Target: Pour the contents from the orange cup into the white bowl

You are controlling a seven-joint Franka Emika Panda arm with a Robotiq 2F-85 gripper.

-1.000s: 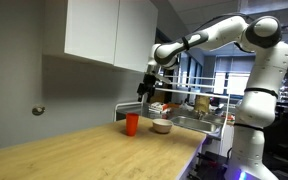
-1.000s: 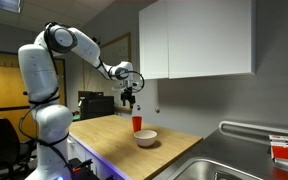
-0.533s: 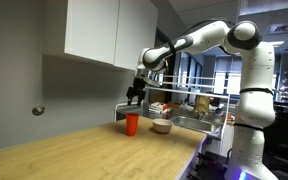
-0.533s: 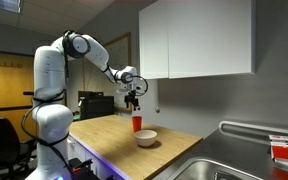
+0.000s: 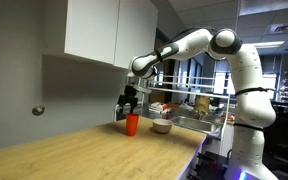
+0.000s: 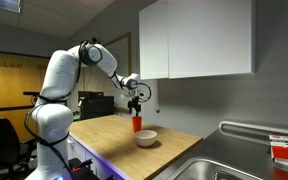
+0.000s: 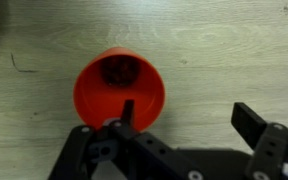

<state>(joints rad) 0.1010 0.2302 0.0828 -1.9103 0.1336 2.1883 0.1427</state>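
Note:
I need to move my gripper down next, with the orange cup's rim (image 5: 131,115) (image 7: 163,103) between its fingers, and close, as one finger is above the orange cup's opening and the other above bare wood.
The orange cup (image 5: 132,124) stands upright on the wooden counter, also in the other exterior view (image 6: 137,124). The white bowl (image 5: 162,126) sits close beside it (image 6: 146,138). My gripper (image 5: 130,104) hangs just above the cup (image 6: 136,104). In the wrist view the cup (image 7: 119,88) is seen from above with dark contents inside. My gripper (image 7: 189,118) is open and empty. One finger (image 7: 127,112) overlaps the cup's rim; the other finger (image 7: 252,120) is over bare wood. The bowl is out of the wrist view.
White wall cabinets (image 5: 109,30) hang above the counter. A sink area with a rack of items (image 5: 199,105) lies past the bowl. A metal sink (image 6: 234,160) and a red object (image 6: 284,150) show at the counter's end. The wall is close behind the cup.
The arm has swung toward the wall and lowered, bringing the gripper from beside the cup and bowl to just above the orange cup. Cup and bowl have not moved.

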